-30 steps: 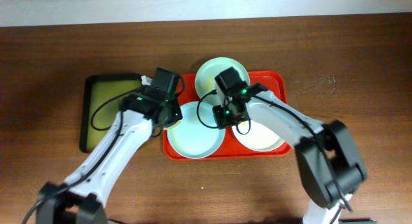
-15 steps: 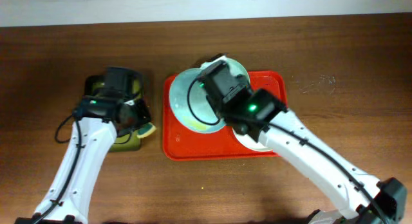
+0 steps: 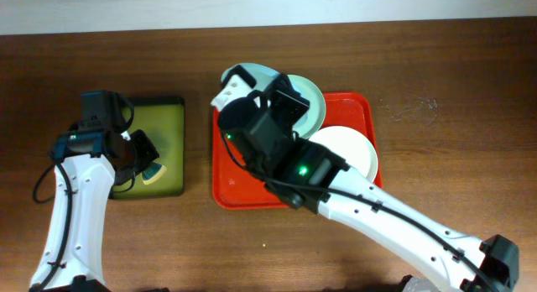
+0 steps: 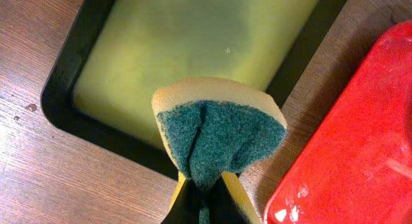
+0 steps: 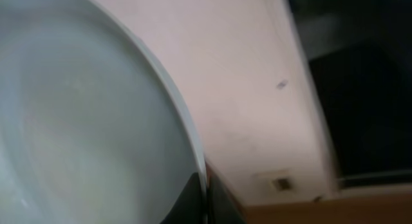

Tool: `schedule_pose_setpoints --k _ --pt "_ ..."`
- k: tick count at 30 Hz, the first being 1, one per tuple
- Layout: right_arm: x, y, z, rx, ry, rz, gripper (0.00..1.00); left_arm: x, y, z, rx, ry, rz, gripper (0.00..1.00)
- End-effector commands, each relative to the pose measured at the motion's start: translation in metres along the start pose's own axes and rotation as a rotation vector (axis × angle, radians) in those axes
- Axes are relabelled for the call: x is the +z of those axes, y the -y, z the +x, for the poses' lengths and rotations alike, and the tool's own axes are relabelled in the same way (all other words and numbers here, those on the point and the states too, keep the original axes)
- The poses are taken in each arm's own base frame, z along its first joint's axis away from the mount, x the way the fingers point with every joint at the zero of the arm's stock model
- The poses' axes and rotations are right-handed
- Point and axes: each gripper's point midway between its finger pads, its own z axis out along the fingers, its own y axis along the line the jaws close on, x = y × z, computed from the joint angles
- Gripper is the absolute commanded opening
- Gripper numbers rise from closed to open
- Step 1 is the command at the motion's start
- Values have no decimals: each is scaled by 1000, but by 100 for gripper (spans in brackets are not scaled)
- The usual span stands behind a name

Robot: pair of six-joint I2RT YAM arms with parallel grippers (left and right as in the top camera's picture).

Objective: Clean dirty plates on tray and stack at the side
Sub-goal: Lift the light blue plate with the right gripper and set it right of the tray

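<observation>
I should next move my right gripper to the right in the overhead view and down to the tabletop beside the red tray (image 3: 239, 191) to release the rim of the plate, because that spot is bare.
My right gripper (image 5: 206, 198) is shut on the rim of a pale blue-white plate (image 5: 84, 121). It holds the plate high and tipped on edge above the back left of the red tray (image 3: 239, 191); the overhead view shows this plate (image 3: 239, 80) near the raised gripper (image 3: 256, 103). A mint green plate (image 3: 312, 99) lies at the tray's back and a white plate (image 3: 346, 151) at its right, both partly hidden by the arm. My left gripper (image 4: 205, 201) is shut on a green and yellow sponge (image 4: 219, 137), hanging over the near right edge of the olive-green tray (image 4: 193, 44).
The black-rimmed olive-green tray (image 3: 164, 124) sits left of the red tray, with a strip of bare wood between them. The red tray's wet left edge (image 4: 360, 140) shows in the left wrist view. Brown tabletop extends right and front.
My left arm carried the sponge left, from the red tray to over the olive-green tray. My right arm lifted the pale blue-white plate off the red tray and tipped it up.
</observation>
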Motion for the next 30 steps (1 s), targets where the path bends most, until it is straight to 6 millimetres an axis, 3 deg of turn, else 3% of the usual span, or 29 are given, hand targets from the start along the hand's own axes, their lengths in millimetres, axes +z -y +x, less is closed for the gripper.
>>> schedule_pose_setpoints --k 1,6,10,12,14,16,17,20,23,25,28,30 --pt "-18 29 -16 -238 -7 132 4 -5 0 -2 17 14 8 0" --pt "-35 51 -42 -266 48 216 4 -5 0 -1 17 13 8 0" --pt "-38 49 -33 -162 4 234 4 -4 -1 0 17 8 6 0" --pt "-28 24 -26 -61 24 171 4 -4 -1 0 17 9 6 0" --pt "-10 -33 -5 -104 34 -40 4 -4 -1 0 17 8 6 0" --pt "6 -105 33 -153 -2 -352 4 -4 -1 1 17 5 5 0" --pt "12 -119 46 -128 -40 -410 4 -4 -1 1 17 5 5 0" --pt "30 -106 60 99 -128 -350 4 -4 -1 1 17 6 5 0" --pt "42 -67 53 286 -94 -263 4 -4 -1 1 17 5 5 0" --pt "56 -31 62 474 -102 -190 4 -4 -1 1 17 5 4 0" --pt "78 0 105 715 -202 -133 4 -4 -1 1 17 5 4 0" --pt "98 3 153 865 -329 -179 4 -4 -1 1 17 5 4 0"
